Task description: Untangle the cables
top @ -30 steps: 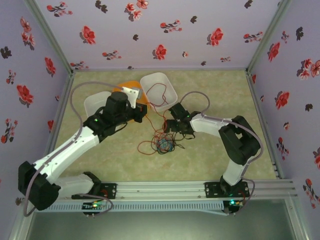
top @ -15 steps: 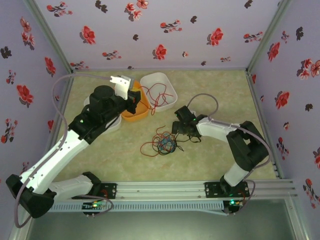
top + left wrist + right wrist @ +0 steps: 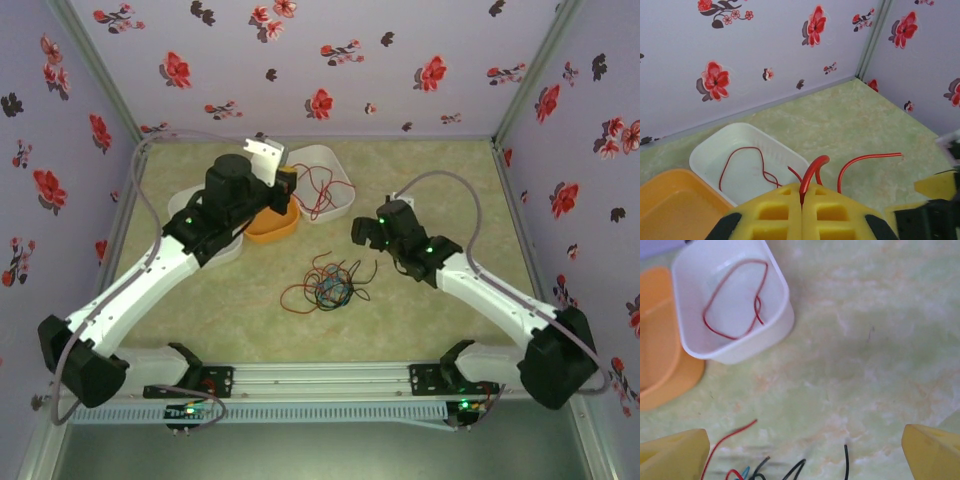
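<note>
Next, my left gripper will move outward and down, tilting its fingers toward the white tray's bottom to release the red cable, because another already lies looped there.
The cables [image 3: 330, 286] lie as a small tangle of red, black and blue-green wires mid-table; their upper ends show in the right wrist view [image 3: 755, 471]. My left gripper [image 3: 285, 186] hangs at the near edge of the white tray [image 3: 338, 163], shut [image 3: 802, 189] on a red cable [image 3: 816, 167] that arches out of its yellow fingers [image 3: 840, 210]. Another red cable [image 3: 735, 295] lies looped inside the tray. My right gripper [image 3: 362, 232] stands open just right of and behind the tangle, with nothing between its fingertips [image 3: 805, 455].
An orange bowl [image 3: 270, 226] sits left of the white tray, under my left gripper. A second white tray [image 3: 222, 250] is partly hidden beneath the left arm. Flowered walls close in the back and both sides; a metal rail [image 3: 330, 378] runs along the front.
The left gripper has carried the red cable away from the tangle and back toward the white tray. The right gripper has lifted off the tangle and drawn back to the right, its arm swinging outward.
</note>
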Motion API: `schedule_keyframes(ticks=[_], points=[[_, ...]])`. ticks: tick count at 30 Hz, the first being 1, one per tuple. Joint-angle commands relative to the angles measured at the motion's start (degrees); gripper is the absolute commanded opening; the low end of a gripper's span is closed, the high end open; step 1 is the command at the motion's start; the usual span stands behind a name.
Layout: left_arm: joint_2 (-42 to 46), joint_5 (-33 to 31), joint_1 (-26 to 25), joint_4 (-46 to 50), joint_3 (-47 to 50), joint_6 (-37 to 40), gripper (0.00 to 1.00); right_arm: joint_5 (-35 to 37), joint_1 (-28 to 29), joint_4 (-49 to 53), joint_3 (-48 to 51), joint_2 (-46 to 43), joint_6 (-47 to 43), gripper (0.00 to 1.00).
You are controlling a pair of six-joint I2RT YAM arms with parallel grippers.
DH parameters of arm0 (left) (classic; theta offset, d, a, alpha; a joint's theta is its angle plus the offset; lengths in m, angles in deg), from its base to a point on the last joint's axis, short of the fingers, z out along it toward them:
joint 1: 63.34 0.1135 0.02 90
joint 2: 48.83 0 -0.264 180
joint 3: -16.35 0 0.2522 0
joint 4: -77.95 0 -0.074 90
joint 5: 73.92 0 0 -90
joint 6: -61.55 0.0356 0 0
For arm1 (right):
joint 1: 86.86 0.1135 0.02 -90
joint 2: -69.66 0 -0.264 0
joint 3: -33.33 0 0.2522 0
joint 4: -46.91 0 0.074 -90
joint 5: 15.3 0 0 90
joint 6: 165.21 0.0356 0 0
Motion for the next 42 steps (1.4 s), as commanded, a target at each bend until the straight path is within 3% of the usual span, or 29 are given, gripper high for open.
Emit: schedule_keyframes(ticks=[1,5,10,17,33,42], points=[[-3.67,-2.09,2.35,-3.09,-4.03,-1.14,0.00,7.63,-0.28,-2.49,0.67,-3.12,-1.97,0.99],[-11.54,-2.45,6.47,-2.15,-9.37,-5.14,0.00,12.65,-1.03,-2.74,0.01,-3.19,-3.74,0.99],[-22.75,0.55,10.18,-0.86,-17.60,-9.04,0.00,13.61,-1.38,-2.78,-1.58,-1.44,-3.88,0.99],[-36.00,10.00,13.67,2.81,-29.00,-15.32,0.00,15.76,-1.49,2.10,-5.34,1.81,-2.05,0.99],[-46.08,13.39,15.31,11.00,-37.81,-14.93,0.00,13.93,-2.45,4.92,-8.73,5.67,1.03,0.99],[-53.89,13.39,15.33,23.70,-47.23,-12.35,0.00,13.01,-2.80,10.69,-12.84,7.89,3.12,0.99]])
